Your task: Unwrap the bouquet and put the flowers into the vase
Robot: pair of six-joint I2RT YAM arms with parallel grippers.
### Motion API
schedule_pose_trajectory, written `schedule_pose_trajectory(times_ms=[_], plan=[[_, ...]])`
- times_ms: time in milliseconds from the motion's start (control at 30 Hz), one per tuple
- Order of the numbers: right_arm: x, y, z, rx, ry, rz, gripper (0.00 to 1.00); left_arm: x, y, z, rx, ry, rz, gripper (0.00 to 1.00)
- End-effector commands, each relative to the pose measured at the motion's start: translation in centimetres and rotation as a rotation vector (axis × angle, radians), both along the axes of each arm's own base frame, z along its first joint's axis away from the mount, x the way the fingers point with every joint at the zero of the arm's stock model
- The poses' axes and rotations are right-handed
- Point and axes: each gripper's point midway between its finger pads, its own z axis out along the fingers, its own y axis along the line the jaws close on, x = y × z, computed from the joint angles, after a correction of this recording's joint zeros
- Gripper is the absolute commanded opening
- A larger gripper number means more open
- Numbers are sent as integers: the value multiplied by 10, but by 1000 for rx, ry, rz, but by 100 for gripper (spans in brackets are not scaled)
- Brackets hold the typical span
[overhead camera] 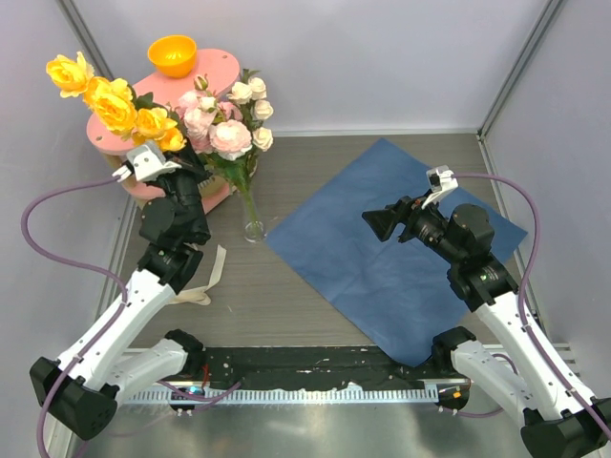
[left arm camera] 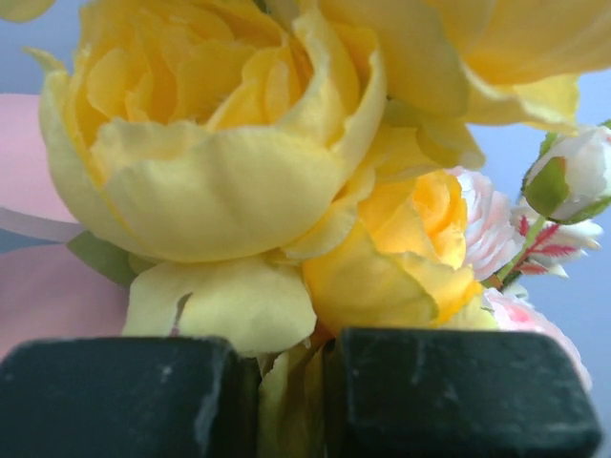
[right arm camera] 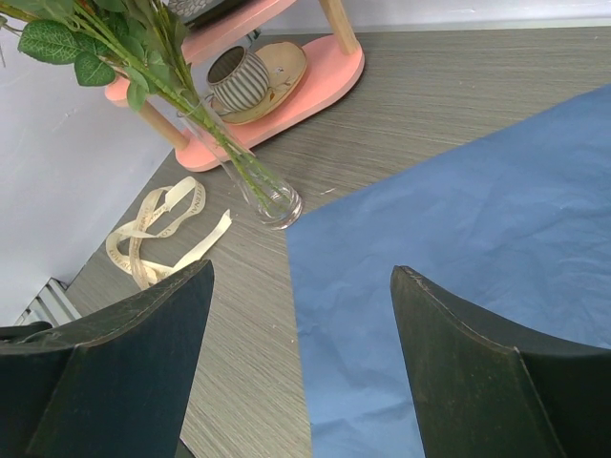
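The vase's pink flowers are to the right of my left gripper in the top view, so I should next carry the outlying yellow flowers beside them and let go.
The bouquet is undone. Its blue paper (overhead camera: 401, 258) lies flat on the table and the cream ribbon (overhead camera: 205, 279) lies loose near the left arm. Pink and cream flowers (overhead camera: 224, 119) stand in the slim clear vase (overhead camera: 253, 227). My left gripper (overhead camera: 170, 153) is raised at the back left, shut on the stems of the yellow flowers (overhead camera: 110, 100). In the left wrist view those yellow flowers (left arm camera: 220, 153) fill the frame above the gripper (left arm camera: 291, 382). My right gripper (overhead camera: 382, 224) hovers open over the blue paper (right arm camera: 458, 229), empty, with the vase (right arm camera: 272, 198) and ribbon (right arm camera: 158, 229) beyond the gripper (right arm camera: 301, 272).
A pink two-tier stand (overhead camera: 220, 72) sits at the back left with an orange bowl (overhead camera: 172, 54) on top. A striped cup (right arm camera: 239, 76) rests on its lower shelf. White walls close in the table on the left, back and right.
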Motion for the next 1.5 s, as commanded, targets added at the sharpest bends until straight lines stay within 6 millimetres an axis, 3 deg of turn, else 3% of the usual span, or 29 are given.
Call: schedule_pose_trajectory(times_ms=[0,400,733,1033,1200,1467], plan=[[3,2,8,3,-32,3,80,-3,-13,4,104,-11,-79,1],[3,3,8,8,-28,10,80,-13,-20,8,151,11,-152,0],[2,4,9,10,-27,15,80,-13,-30,32,273,-3,-187,0],[2,3,8,11,-26,10,80,-10,-34,39,276,-6,-199,0],[2,3,6,9,-24,10,80,-8,-34,27,274,21,-198,0],[2,4,1,9,-11,16,80,-1,-39,-10,268,73,-217,0]])
